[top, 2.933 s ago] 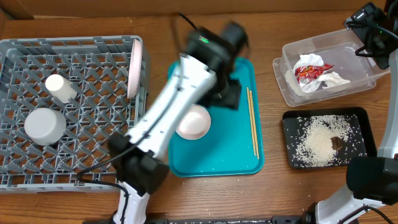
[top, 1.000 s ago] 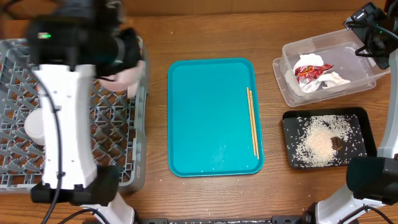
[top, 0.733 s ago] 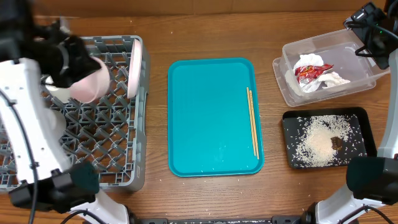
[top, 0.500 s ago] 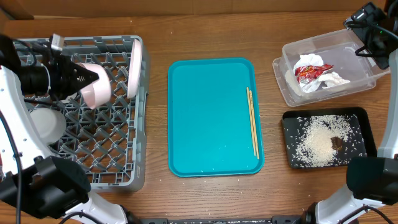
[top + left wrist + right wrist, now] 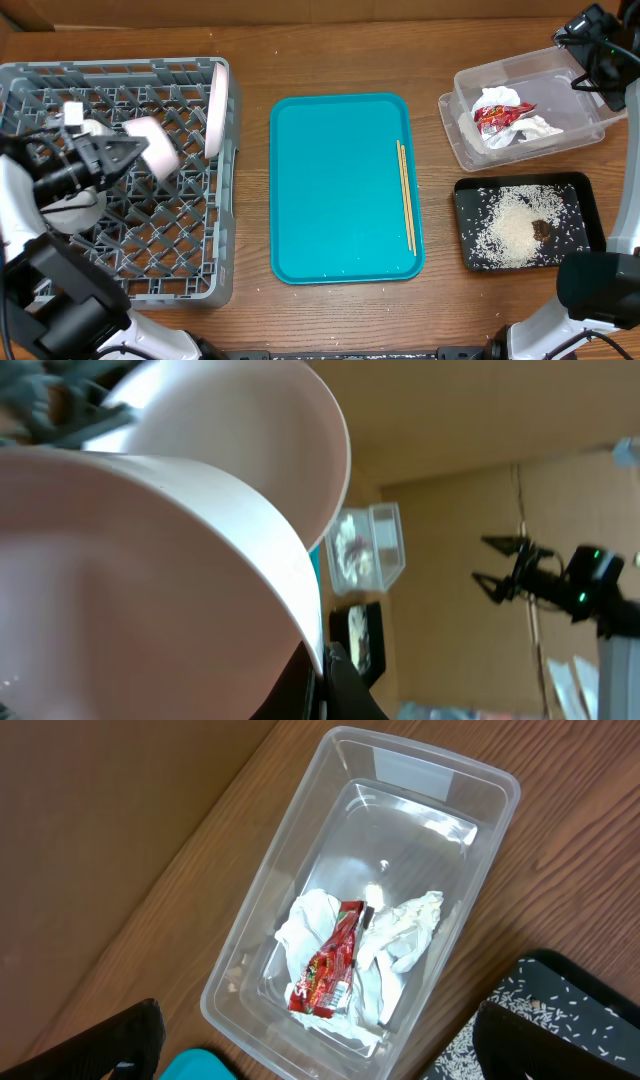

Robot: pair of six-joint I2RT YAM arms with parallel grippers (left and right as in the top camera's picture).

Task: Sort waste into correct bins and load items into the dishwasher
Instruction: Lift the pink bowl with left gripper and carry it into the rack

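Observation:
The left gripper moves back and down next to release the small pink bowl onto the rack's bare wires (image 5: 136, 196) beside the second bowl, because that spot is empty.
My left gripper (image 5: 133, 153) is shut on the rim of a small pink bowl (image 5: 157, 152), holding it tilted over the middle of the grey dishwasher rack (image 5: 170, 262). In the left wrist view that bowl (image 5: 130, 580) fills the lower left of the frame, its edge pinched between the fingers (image 5: 345, 690). A pink plate (image 5: 216, 105) stands on edge at the rack's right side. A cup (image 5: 94, 128) and a second bowl (image 5: 68, 205) lie in the rack, partly hidden by the arm. Chopsticks (image 5: 405, 195) lie on the teal tray (image 5: 340, 190). My right gripper (image 5: 340, 1055) hangs open above the clear tub (image 5: 480, 795).
The clear tub (image 5: 580, 130) holds a red wrapper (image 5: 503, 115) and crumpled tissue (image 5: 535, 128). Below it, the black tray (image 5: 575, 250) holds rice grains (image 5: 505, 235) and a brown lump (image 5: 541, 229). The right arm's base (image 5: 600, 290) stands at the table's front edge.
The left arm lifted the bowl off the teal tray and carried it left over the rack, then lowered it toward the rack's middle. The right arm has not moved.

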